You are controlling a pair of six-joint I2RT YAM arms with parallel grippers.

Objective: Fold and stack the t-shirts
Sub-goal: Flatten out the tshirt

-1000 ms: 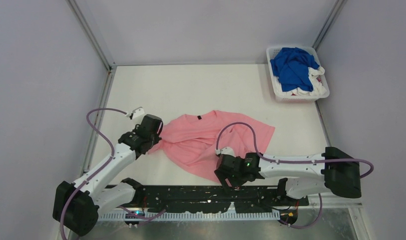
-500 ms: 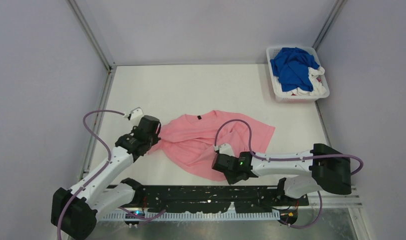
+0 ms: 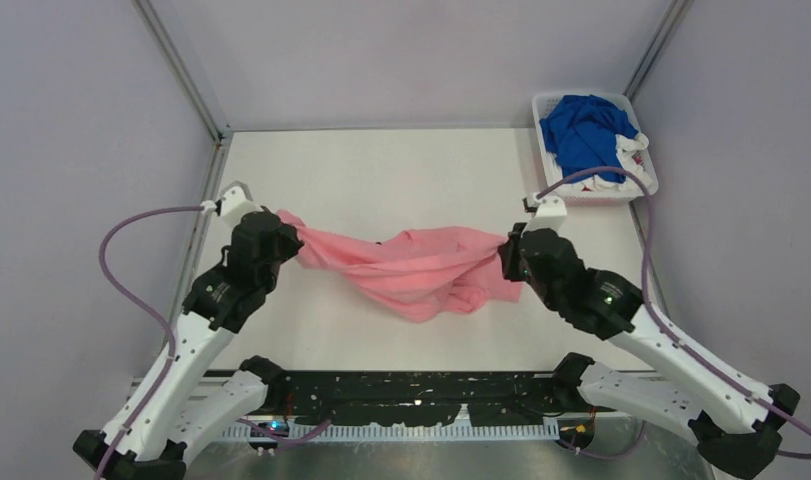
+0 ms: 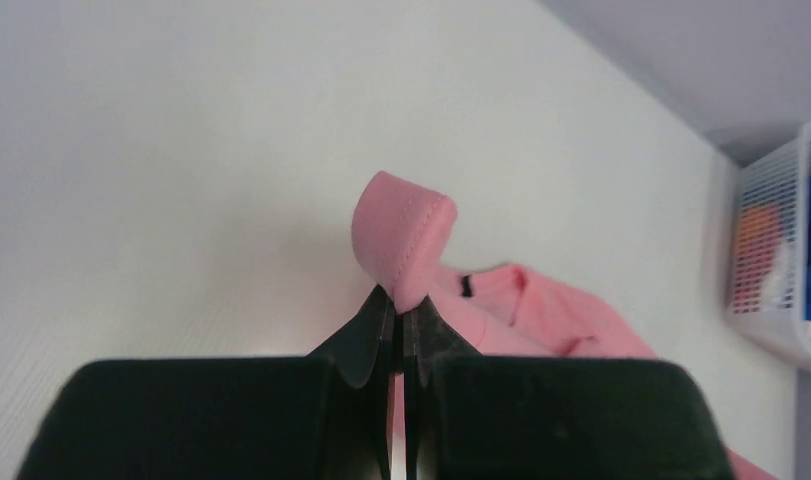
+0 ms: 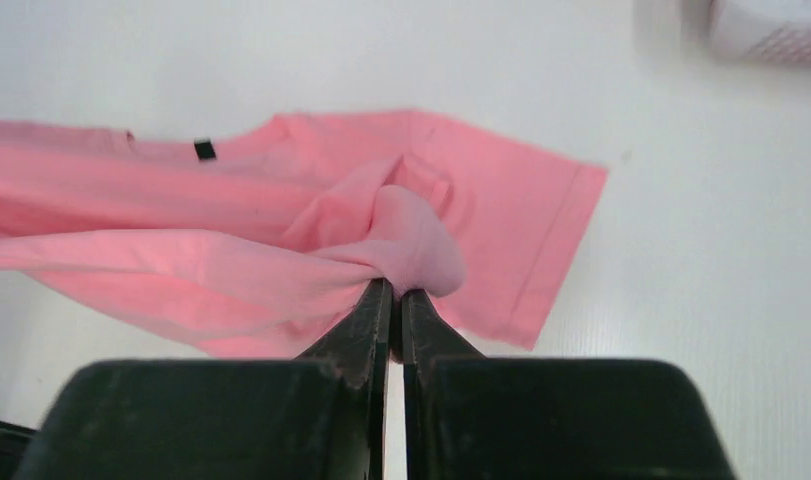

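My right gripper holds the sagging pink t-shirt and will lift it high, swing it outward and down, and release it on the bare tabletop [image 3: 498, 190] [image 5: 556, 35] beside the basket.
The pink t-shirt [image 3: 411, 265] hangs stretched between my two grippers above the table's middle, its lower part sagging toward the table. My left gripper [image 3: 289, 238] is shut on its left end; in the left wrist view a hemmed pink fold [image 4: 401, 235] sticks up from the closed left gripper [image 4: 399, 305]. My right gripper [image 3: 506, 250] is shut on the right end, and the right wrist view shows bunched pink cloth [image 5: 416, 245] pinched in the right gripper [image 5: 390, 295]. A royal blue t-shirt [image 3: 584, 130] lies on white ones in the basket.
The white slatted basket [image 3: 641, 185] stands at the table's far right corner, close behind my right arm; it also shows in the left wrist view as the basket [image 4: 771, 260]. Grey walls with metal posts [image 3: 186, 70] enclose the white table [image 3: 381, 170].
The right gripper closed on the pink shirt's near edge. Both arms then rose, the right one also moving toward the back, lifting the shirt between them.
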